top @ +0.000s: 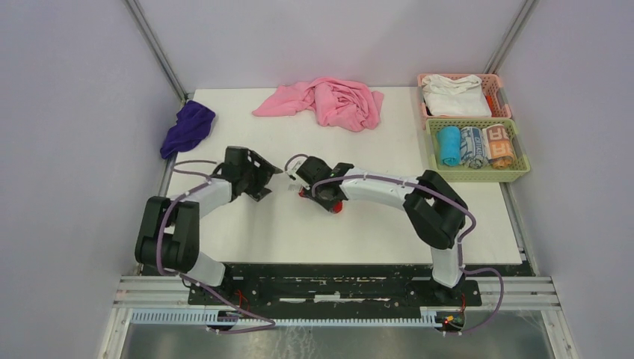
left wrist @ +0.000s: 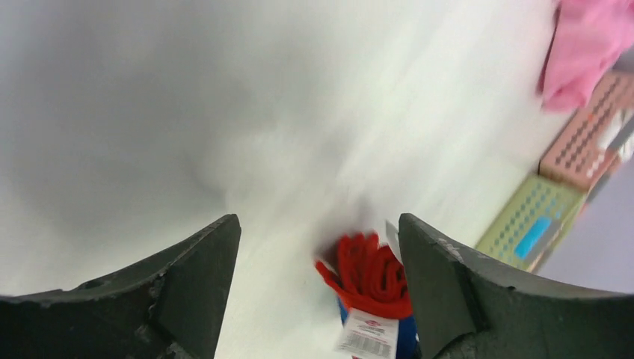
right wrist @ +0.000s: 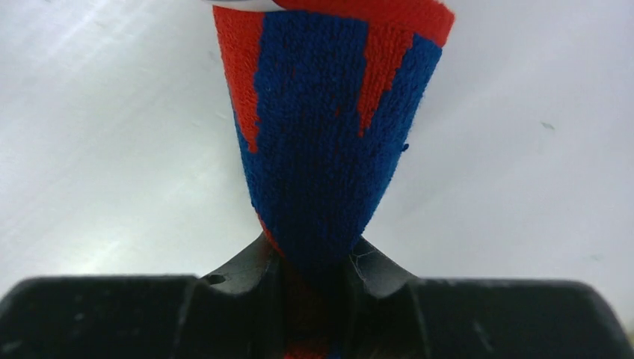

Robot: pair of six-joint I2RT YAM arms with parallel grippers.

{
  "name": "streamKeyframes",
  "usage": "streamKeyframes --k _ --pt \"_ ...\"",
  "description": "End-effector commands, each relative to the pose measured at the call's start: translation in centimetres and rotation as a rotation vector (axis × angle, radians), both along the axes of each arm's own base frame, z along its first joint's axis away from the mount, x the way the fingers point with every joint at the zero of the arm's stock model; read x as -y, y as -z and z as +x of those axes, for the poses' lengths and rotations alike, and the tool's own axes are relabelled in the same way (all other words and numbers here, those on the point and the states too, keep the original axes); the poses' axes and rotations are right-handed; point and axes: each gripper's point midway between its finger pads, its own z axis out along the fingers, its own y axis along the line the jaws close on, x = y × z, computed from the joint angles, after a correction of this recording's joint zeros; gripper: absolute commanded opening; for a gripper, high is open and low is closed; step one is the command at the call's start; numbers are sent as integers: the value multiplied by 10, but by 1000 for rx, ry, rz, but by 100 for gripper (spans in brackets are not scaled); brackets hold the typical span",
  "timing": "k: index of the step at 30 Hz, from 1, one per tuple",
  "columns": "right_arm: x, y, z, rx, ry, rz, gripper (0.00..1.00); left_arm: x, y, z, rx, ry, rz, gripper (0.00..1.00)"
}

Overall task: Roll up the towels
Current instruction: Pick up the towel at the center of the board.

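Note:
Next I will swing my right gripper to the right in the top view and down beside the green basket's blue roll, releasing the red towel, since it is rolled.
The red towel [right wrist: 329, 134], red with blue patches, is rolled up, and my right gripper [right wrist: 314, 258] is shut on one end of it. In the top view it is mostly hidden under the right gripper [top: 318, 196] at the table's middle; only a red bit [top: 337, 206] shows. My left gripper [left wrist: 319, 239] stands open at the roll's other end [left wrist: 370, 273], which lies just inside the right finger [left wrist: 448, 292] with its white tag [left wrist: 366, 333] hanging. In the top view the left gripper [top: 273, 183] faces the right one closely. The purple towel [top: 188, 127] lies crumpled at the table's far left edge.
A large pink cloth [top: 329, 101] is bunched at the back middle. At the back right a pink basket [top: 457, 76] holds a white cloth, and a green basket [top: 478, 178] in front of it holds several rolled towels.

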Motion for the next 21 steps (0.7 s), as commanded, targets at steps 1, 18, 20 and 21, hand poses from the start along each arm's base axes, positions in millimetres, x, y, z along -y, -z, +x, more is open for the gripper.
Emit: streamKeyframes --k 1,18,20,21 --pt "53 -44 19 68 120 -77 0 -54 -39 21 44 -13 220 86" --pt "298 -194 103 369 794 -422 0 -112 -167 30 243 123 659 96" --pt "321 -197 109 372 884 -413 0 -112 -162 27 242 132 658 97" --pt "331 -199 113 380 925 -412 0 -111 -159 26 238 140 656 97"
